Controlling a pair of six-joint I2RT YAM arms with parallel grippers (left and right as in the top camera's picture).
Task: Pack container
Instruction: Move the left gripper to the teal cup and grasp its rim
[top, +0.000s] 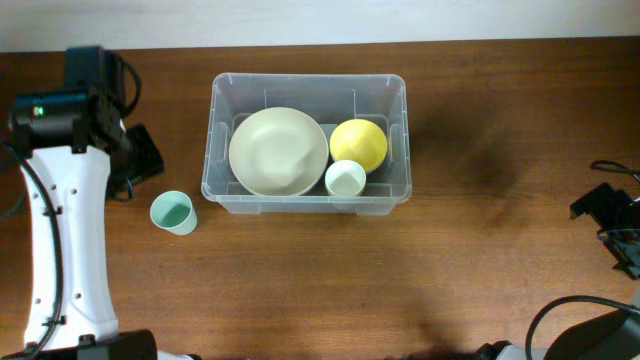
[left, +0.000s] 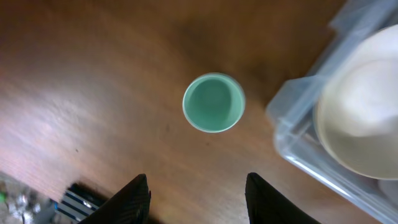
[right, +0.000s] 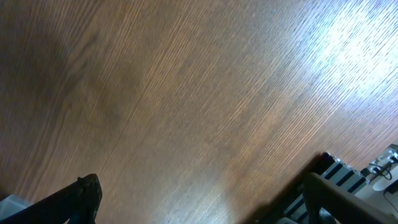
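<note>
My left gripper moves down next onto the mint green cup's rim (top: 154, 212) (left: 186, 109) on the side away from the tub, because the tub's corner crowds the cup's other side.
The container (top: 300, 78), a large clear plastic tub, stands at the table's middle back. It holds a cream bowl (top: 278, 151), a yellow bowl (top: 358, 143) and a small white cup (top: 345, 179). A mint green cup (top: 173, 213) stands upright on the table just left of the tub's front left corner. My left gripper (top: 143, 158) hovers left of and above that cup. In the left wrist view the cup (left: 213, 102) lies ahead of the open, empty fingers (left: 198, 199), with the tub's corner (left: 292, 124) to the right. My right gripper (top: 606, 212) is at the far right edge, open and empty (right: 199, 199).
The table is brown wood (right: 186, 93). The left arm's white link (top: 65, 250) runs down the left side. Black cables (top: 575, 305) lie at the lower right. A pale wall edge runs along the table's back.
</note>
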